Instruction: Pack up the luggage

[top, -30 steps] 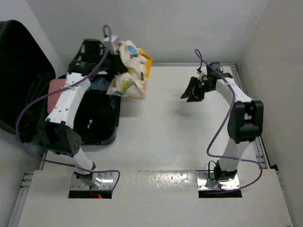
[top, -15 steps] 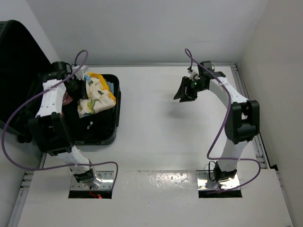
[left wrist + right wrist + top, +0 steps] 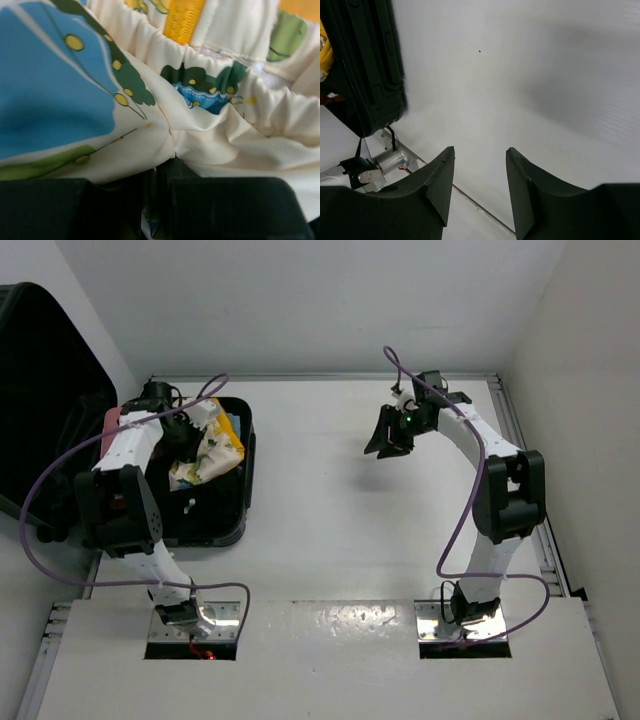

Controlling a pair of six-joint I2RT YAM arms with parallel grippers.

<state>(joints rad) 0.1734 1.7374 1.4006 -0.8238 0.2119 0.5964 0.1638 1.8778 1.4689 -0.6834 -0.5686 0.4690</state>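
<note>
I should next move my left gripper toward the lid, over the open half's lid side (image 3: 158, 472), and release the garment there, because it lies bunched toward the opposite edge.
The luggage (image 3: 244, 475), a black suitcase, lies open at the table's left, and its lid (image 3: 40, 390) leans up against the left wall. A white garment (image 3: 212, 448) printed in blue, green and yellow hangs into the open half. My left gripper (image 3: 186, 432) is shut on it. In the left wrist view the garment (image 3: 200, 125) fills the frame, and a fold of it is pinched in my left gripper (image 3: 159, 200). My right gripper (image 3: 388, 440) hovers open and empty over the bare table, far right of the luggage. The right wrist view shows my right gripper (image 3: 480, 152) and the luggage's ribbed shell (image 3: 370, 75).
A pink item (image 3: 112, 420) shows at the luggage's back left, partly behind my left arm. Purple cables loop from both arms. The table's raised rail (image 3: 545, 540) runs along the right edge, and walls close in the back and both sides.
My left arm has swung the garment from high at the luggage's right side down into its open half. My right gripper has drifted a little to the left, still open.
</note>
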